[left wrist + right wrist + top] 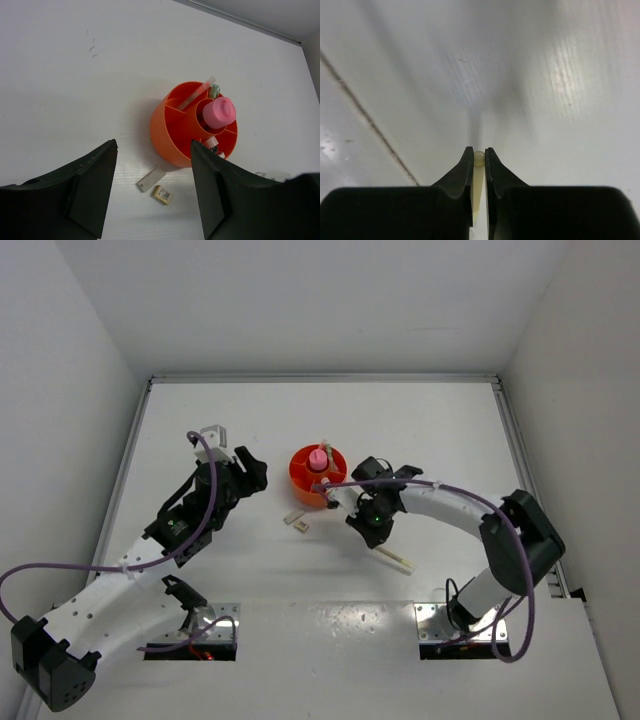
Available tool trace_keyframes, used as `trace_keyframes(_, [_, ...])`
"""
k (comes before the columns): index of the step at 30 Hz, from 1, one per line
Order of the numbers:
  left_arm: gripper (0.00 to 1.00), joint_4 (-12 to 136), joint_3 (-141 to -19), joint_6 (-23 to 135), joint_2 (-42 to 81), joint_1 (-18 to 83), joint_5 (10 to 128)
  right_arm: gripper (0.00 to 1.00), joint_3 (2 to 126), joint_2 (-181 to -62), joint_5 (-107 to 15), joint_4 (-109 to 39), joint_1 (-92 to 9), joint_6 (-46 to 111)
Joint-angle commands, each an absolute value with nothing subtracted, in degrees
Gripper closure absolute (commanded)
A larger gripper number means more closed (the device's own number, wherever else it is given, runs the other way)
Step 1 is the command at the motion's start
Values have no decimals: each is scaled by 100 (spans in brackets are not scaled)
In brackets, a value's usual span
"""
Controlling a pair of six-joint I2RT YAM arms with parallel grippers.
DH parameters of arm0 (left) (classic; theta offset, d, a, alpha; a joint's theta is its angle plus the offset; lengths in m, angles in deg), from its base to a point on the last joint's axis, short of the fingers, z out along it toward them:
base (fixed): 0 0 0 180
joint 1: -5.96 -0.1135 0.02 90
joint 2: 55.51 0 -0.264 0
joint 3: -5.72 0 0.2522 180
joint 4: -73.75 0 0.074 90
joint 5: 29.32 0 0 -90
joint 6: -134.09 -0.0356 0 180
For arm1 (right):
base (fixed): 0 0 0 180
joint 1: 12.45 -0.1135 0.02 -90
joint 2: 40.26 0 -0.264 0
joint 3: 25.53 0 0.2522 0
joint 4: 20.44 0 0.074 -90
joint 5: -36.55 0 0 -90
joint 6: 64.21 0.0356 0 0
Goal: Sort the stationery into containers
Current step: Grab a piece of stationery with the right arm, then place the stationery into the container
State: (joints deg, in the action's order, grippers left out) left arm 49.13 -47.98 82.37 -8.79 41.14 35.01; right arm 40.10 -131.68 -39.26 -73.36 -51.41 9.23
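The slim pink-orange pen leans inside, so the robot's right gripper will next lift the pale yellow stick outward, turn it over the organiser's far section (304, 455), lower it and let it go there.
The round orange organiser (318, 476) stands mid-table and also shows in the left wrist view (175, 135). A pink cylinder (219, 112) stands in its central well. A thin pink-orange pen (197, 93) and a mint green stick (214, 91) lean in the far compartments. A pink-white item, perhaps the stapler (212, 144), lies in a near one. Two small beige blocks (151, 179) (163, 194) lie on the table in front of it. My left gripper (152, 185) is open and empty above them. My right gripper (479, 156) is shut on the pale yellow stick (479, 159), low over the table (395, 560).
White walls enclose the table at the back and both sides. A raised rail runs along the right edge (530, 480). A dark seam line (365, 115) crosses the table surface in the right wrist view.
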Motion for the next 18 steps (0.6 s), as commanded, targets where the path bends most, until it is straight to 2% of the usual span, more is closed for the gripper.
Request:
trace_keyframes(1, [34,5023,-4856,8311,-919,4146,3554,100,4657,-12614,-3219,-7770,-5060,470])
trace_keyframes(7, [34,5023,-4908,8311,-866,4146,3554,100,6087,-12438,-3261,-7815,-5060,608])
trace_keyframes(13, [34,5023,-4961,8311,-928,4146,3440,100,7336,-12762,-3711,-6296,-5007,1416])
trace_keyframes(18, [34,5023,-4961,8364,-928,4146,3317,100,7928,-13412,-3027,-5033,-5007,2156])
